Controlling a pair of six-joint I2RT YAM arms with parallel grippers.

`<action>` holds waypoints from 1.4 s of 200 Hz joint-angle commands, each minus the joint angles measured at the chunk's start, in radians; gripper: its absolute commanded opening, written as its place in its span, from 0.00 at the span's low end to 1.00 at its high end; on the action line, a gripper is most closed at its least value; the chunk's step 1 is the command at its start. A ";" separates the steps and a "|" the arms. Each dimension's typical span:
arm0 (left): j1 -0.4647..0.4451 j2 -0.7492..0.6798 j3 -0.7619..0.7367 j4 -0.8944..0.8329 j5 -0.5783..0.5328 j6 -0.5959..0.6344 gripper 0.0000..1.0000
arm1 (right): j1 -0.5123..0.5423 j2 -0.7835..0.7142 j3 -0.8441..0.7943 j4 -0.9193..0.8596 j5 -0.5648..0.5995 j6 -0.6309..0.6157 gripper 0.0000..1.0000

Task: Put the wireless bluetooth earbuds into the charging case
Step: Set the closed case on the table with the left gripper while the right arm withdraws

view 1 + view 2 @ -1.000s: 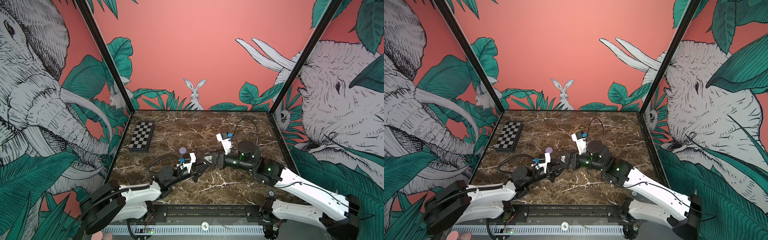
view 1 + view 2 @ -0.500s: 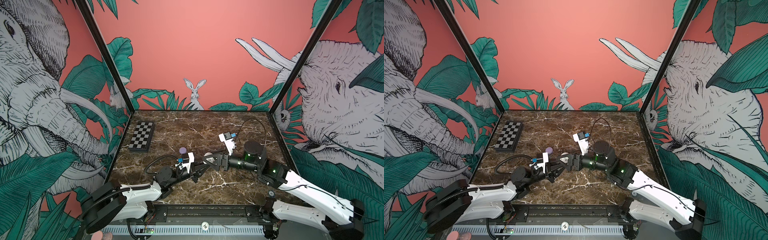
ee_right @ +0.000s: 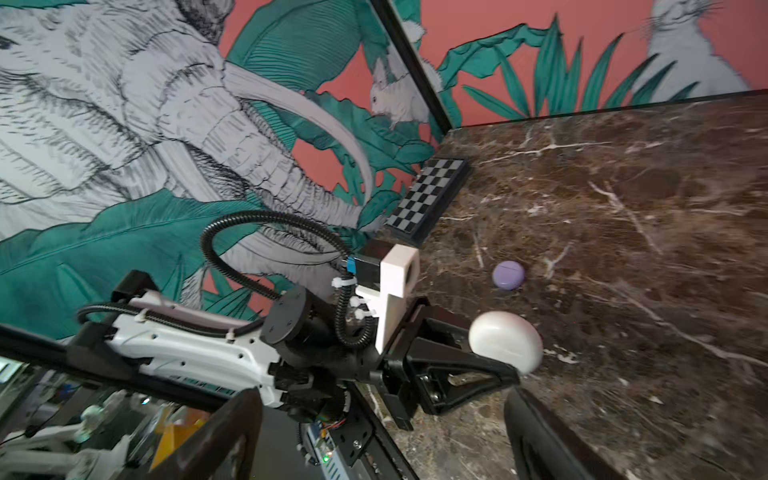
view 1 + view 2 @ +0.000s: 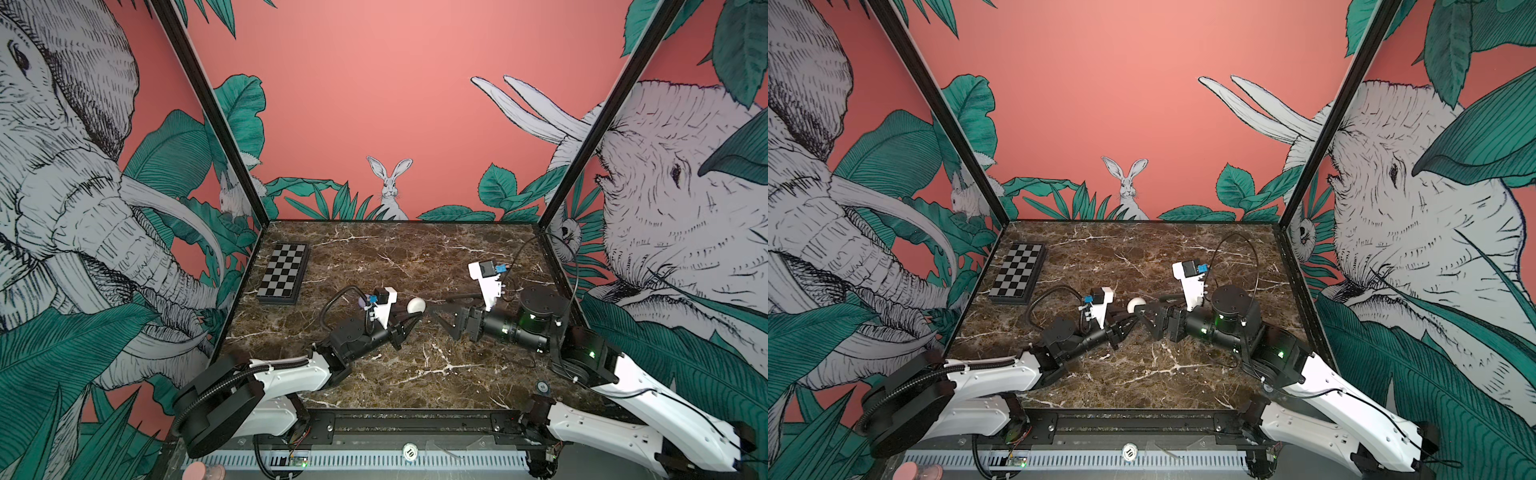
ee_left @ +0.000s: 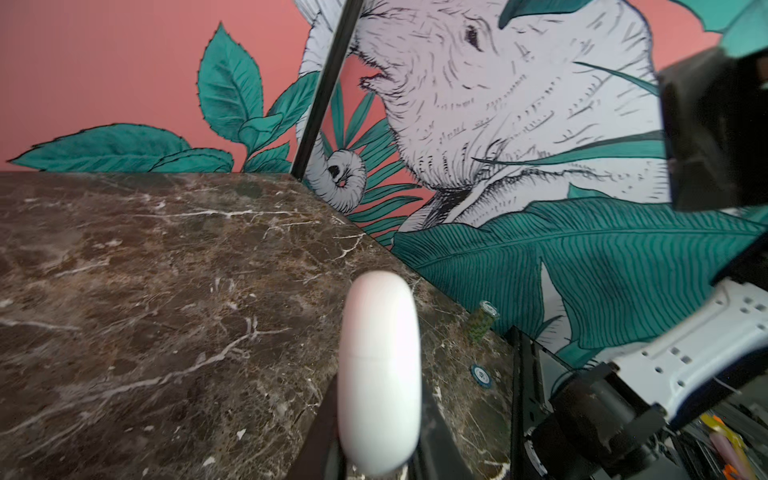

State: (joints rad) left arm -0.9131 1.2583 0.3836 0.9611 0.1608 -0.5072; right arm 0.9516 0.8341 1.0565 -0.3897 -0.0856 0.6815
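Note:
My left gripper should go lower over the bare stone below it, tilt its fingers down and release the white charging case (image 4: pixel 415 305) on the marble tabletop next.
A white round charging case (image 4: pixel 415 305) (image 4: pixel 1136 305) is held above the marble table, its lid closed along a thin seam (image 5: pixel 378 374). My left gripper (image 4: pixel 414 314) (image 4: pixel 1133 314) (image 5: pixel 378 415) is shut on it, a dark finger on each side. My right gripper (image 4: pixel 436 313) (image 4: pixel 1148 314) (image 3: pixel 382 449) hangs open just to the right of the case (image 3: pixel 505 340), apart from it and holding nothing. A lilac round case (image 3: pixel 508 274) lies shut on the table behind the left wrist camera and peeks out in a top view (image 4: pixel 362 303). The earbuds are out of view.
A folded chessboard (image 4: pixel 284 274) (image 4: pixel 1017 274) (image 3: pixel 428 199) lies at the far left of the table. A small chip (image 4: pixel 542 387) (image 5: pixel 481 374) rests near the front right edge, with a green chip stack (image 5: pixel 482 320) close by. Mural walls enclose three sides.
My right gripper has drawn back to the right, away from the white case, and its arm has swung outward. The left gripper has kept hold of the case, moving it toward the back.

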 commanded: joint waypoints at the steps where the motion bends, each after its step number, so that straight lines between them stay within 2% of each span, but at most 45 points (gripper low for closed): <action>1: 0.025 0.005 0.057 -0.249 -0.095 -0.147 0.00 | -0.016 0.018 0.013 -0.136 0.181 -0.028 0.90; 16: 0.070 0.066 0.110 -0.372 -0.092 -0.271 0.00 | -0.023 0.023 -0.003 -0.139 0.191 -0.018 0.91; 40: 0.112 0.218 0.129 -0.276 -0.017 -0.410 0.00 | -0.027 0.007 -0.037 -0.110 0.194 -0.010 0.91; 79: 0.129 0.390 0.225 -0.308 0.033 -0.484 0.00 | -0.030 -0.020 -0.069 -0.130 0.197 0.000 0.91; 111: 0.141 0.469 0.291 -0.407 0.078 -0.503 0.00 | -0.031 -0.064 -0.105 -0.133 0.203 0.021 0.91; 139: 0.141 0.471 0.366 -0.627 0.055 -0.468 0.00 | -0.033 -0.099 -0.117 -0.152 0.216 0.027 0.91; 203: 0.141 0.494 0.439 -0.871 0.005 -0.466 0.05 | -0.032 -0.147 -0.118 -0.173 0.223 0.036 0.92; 223: 0.141 0.498 0.453 -0.899 0.015 -0.463 0.17 | -0.031 -0.161 -0.113 -0.184 0.228 0.030 0.93; 247: 0.141 0.495 0.467 -0.941 0.021 -0.460 0.26 | -0.031 -0.171 -0.106 -0.196 0.243 0.024 0.95; 260: 0.141 0.477 0.477 -0.972 0.013 -0.444 0.46 | -0.032 -0.171 -0.098 -0.211 0.256 0.017 0.98; 273: 0.141 0.448 0.491 -1.013 0.005 -0.422 0.51 | -0.031 -0.172 -0.094 -0.225 0.276 0.011 0.98; 280: 0.141 0.431 0.503 -1.034 -0.002 -0.405 0.58 | -0.032 -0.173 -0.095 -0.231 0.286 0.010 0.98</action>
State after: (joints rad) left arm -0.7765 1.7393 0.8650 0.0731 0.1921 -0.9504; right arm 0.9245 0.6689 0.9379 -0.6025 0.1497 0.7059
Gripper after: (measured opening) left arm 0.509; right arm 0.980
